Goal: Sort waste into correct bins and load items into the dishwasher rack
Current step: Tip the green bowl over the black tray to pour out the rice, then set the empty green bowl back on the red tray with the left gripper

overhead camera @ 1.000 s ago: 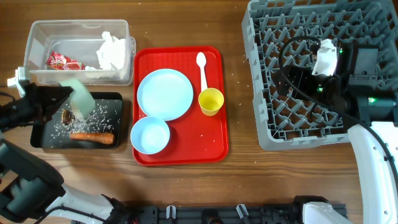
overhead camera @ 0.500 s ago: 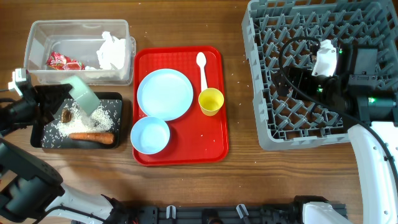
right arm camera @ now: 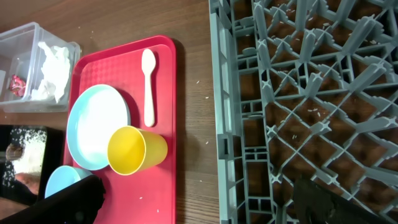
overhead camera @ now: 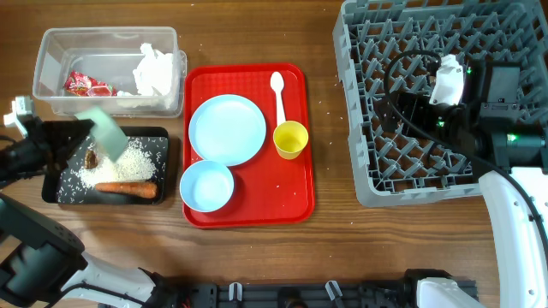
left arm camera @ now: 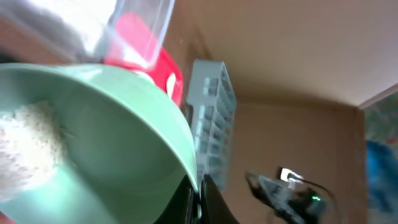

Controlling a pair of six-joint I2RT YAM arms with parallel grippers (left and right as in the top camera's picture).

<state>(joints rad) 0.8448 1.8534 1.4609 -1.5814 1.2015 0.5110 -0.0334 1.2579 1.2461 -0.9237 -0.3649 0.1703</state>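
Note:
Next I will swing my left gripper to the right in the overhead view and lower the bowl, then release it, since the red tray's corner by the cup is bare.
My left gripper (overhead camera: 83,130) is shut on the rim of a pale green bowl (overhead camera: 108,132), held tipped over the black tray (overhead camera: 164,162). In the left wrist view the bowl (left arm camera: 106,130) still holds white rice (left arm camera: 28,146). The tray holds a rice heap (overhead camera: 128,162), the orange carrot (overhead camera: 127,187) and the brown scrap (overhead camera: 92,158). The clear tub (overhead camera: 51,51) holds the red wrapper (overhead camera: 86,85) and the white napkin (overhead camera: 154,70). My right gripper (right arm camera: 199,211) is open and empty above the front-left part of the grey rack (overhead camera: 428,34).
The red serving tray (overhead camera: 291,197) carries the plate (overhead camera: 227,128), the second bowl (overhead camera: 206,185), the yellow cup (overhead camera: 290,139) standing upright and the white spoon (overhead camera: 278,94). A strip of bare wood lies between this tray and the rack. Rice grains dot the rack floor (right arm camera: 311,115).
The bowl in my left gripper has swung left a little over the black tray. The rice heap under it has grown. The right arm has not moved.

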